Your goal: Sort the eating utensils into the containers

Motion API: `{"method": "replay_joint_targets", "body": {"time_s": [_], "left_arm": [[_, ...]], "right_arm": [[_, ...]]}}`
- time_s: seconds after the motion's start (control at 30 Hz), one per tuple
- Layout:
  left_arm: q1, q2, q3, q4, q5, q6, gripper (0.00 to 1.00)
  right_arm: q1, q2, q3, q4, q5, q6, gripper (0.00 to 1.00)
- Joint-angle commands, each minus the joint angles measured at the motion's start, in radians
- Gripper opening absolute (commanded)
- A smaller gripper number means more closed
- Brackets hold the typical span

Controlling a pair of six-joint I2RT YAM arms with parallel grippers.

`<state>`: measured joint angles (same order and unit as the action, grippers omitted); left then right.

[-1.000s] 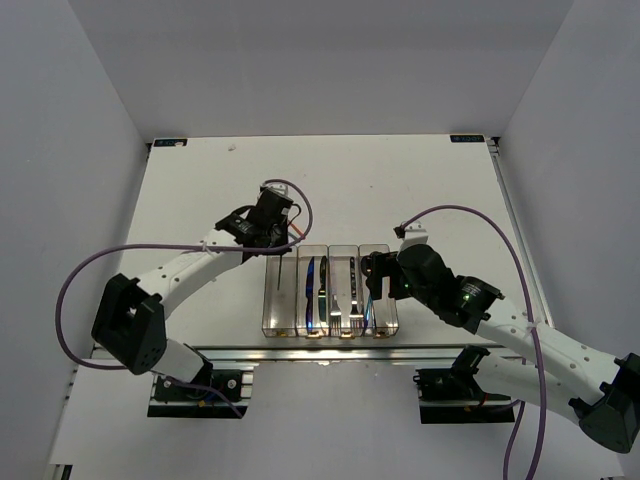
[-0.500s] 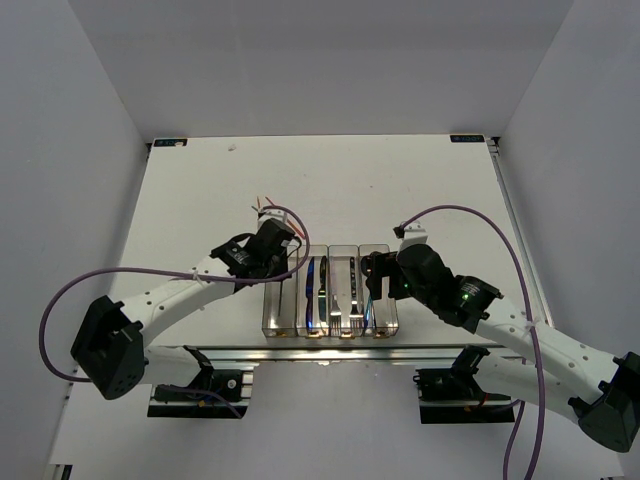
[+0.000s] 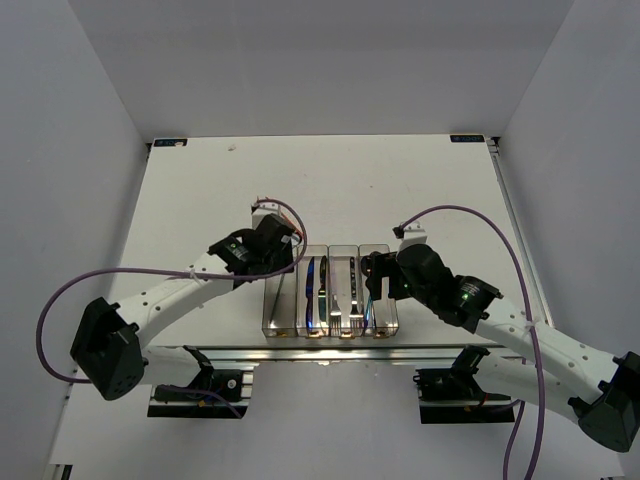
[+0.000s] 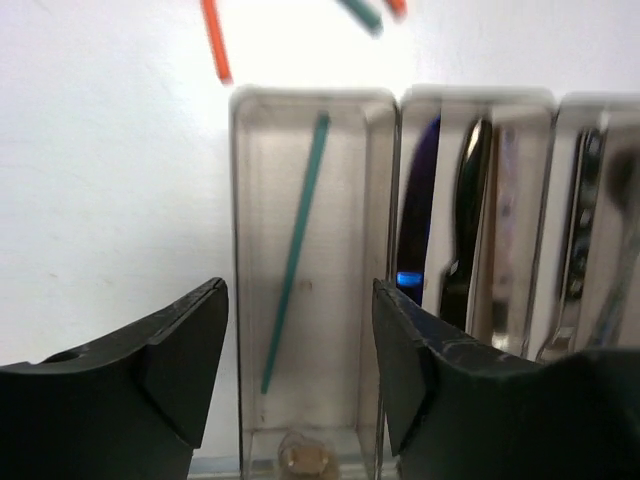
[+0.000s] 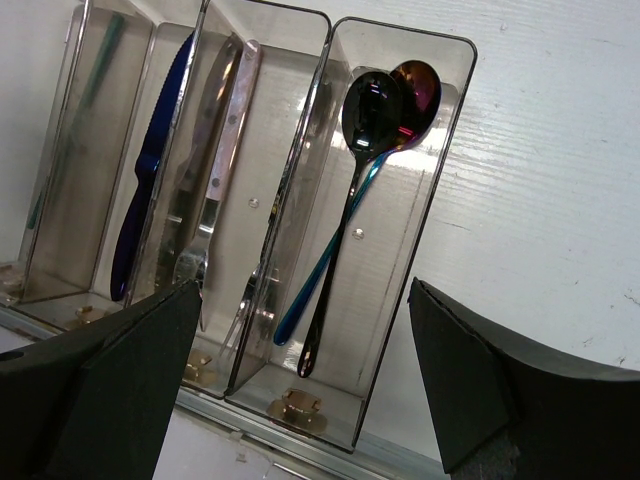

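I will move my left gripper outward past the bin's rim and down onto the left orange-red chopstick's near end (image 4: 222,70), because that is outward of it and below it.
The containers (image 3: 330,290) stand in a row near the table's front edge. My left gripper (image 4: 298,330) hangs open over the leftmost bin (image 4: 250,200), where a green chopstick (image 4: 295,250) lies loose. An orange-red chopstick (image 4: 215,40) lies on the table behind the bins, beside another green chopstick (image 4: 360,12). Two knives (image 4: 465,230) fill the second bin and a silver fork (image 5: 200,260) is in the third. Two spoons (image 5: 370,110) lie in the rightmost bin. My right gripper (image 5: 300,330) is open and empty over that bin's near end.
A metal rail (image 3: 320,350) runs along the table's front edge just below the bins. Purple cables (image 3: 470,215) loop off both arms. White walls (image 3: 90,150) close in the left, right and back sides.
The left arm swung from behind the bins to over the leftmost one. Its jaws then opened, leaving the green chopstick in that bin. The right arm stayed still.
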<state>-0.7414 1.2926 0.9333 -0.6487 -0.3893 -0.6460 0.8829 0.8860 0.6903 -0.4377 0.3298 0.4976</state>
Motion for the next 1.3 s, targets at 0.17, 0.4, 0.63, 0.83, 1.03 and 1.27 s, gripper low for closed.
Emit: {"method": "replay_joint_targets", "body": {"time_s": [0.17, 0.4, 0.63, 0.83, 1.03, 1.27], "left_arm": [[0.286, 0.238, 0.312, 0.001, -0.007, 0.042, 0.62], [0.364, 0.588, 0.578, -0.039, 0.053, 0.074, 0.56], [0.401, 0.686, 0.592, -0.005, 0.066, 0.091, 0.54], [0.404, 0.723, 0.578, 0.007, 0.089, 0.095, 0.5], [0.41, 0.755, 0.553, 0.026, 0.115, 0.088, 0.49], [0.415, 0.79, 0.547, 0.026, 0.127, 0.089, 0.38]], "right_arm": [[-0.005, 0.05, 0.043, 0.044, -0.031, -0.002, 0.89], [-0.007, 0.06, 0.038, 0.039, -0.02, -0.017, 0.89], [-0.007, 0.06, 0.023, 0.033, 0.0, -0.025, 0.89], [-0.009, 0.076, 0.037, 0.039, -0.001, -0.031, 0.89], [-0.009, 0.088, 0.04, 0.042, -0.006, -0.028, 0.89], [-0.009, 0.08, 0.032, 0.042, -0.003, -0.03, 0.89]]}}
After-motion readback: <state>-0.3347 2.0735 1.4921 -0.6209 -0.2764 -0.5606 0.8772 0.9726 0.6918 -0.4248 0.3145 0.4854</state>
